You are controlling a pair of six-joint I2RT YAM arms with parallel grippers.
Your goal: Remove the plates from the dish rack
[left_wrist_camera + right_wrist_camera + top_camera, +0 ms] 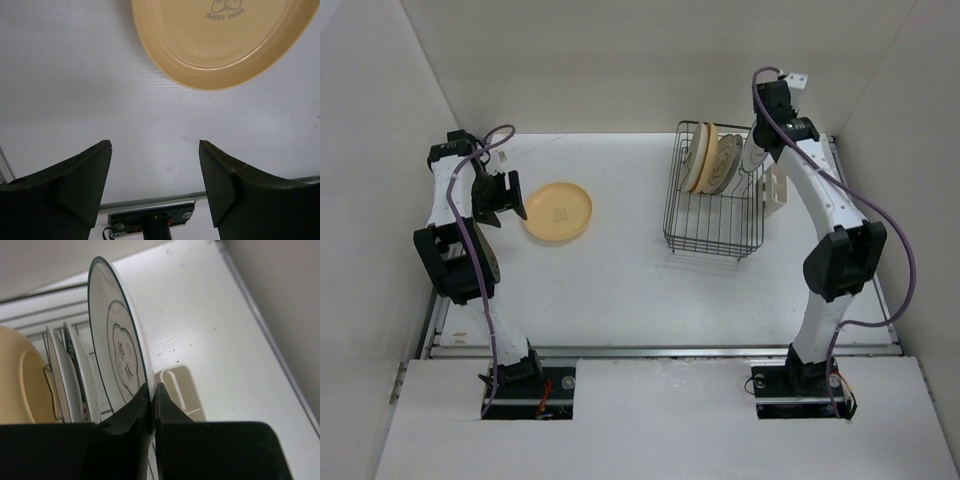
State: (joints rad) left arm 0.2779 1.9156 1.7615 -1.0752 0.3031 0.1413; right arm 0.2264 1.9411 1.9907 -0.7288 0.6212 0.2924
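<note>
The right gripper lifts over the rack [715, 225] next and swings back toward the yellow-orange plate [558, 212]. Then it tilts the white plate flat and lowers it where the table is bare.
A yellow-orange plate [558, 212] [220, 45] lies flat on the table, left of centre. My left gripper [510, 195] [155, 145] hovers just left of it, open, with nothing between its fingers. The dark wire dish rack [715, 225] stands at the back right with several plates upright in it. My right gripper [767, 140] [152, 387] is shut on the rim of the rightmost one, a white plate [755, 155] [117, 340] with a dark rim ring and centre motif. Behind it stand two more white plates [65, 375] and a cream plate [698, 158] [20, 380].
A small cream cup holder [776, 190] [182, 390] hangs on the rack's right side, close under my right gripper. White walls close in the table at the back and on both sides. A metal rail [660, 350] runs along the near edge.
</note>
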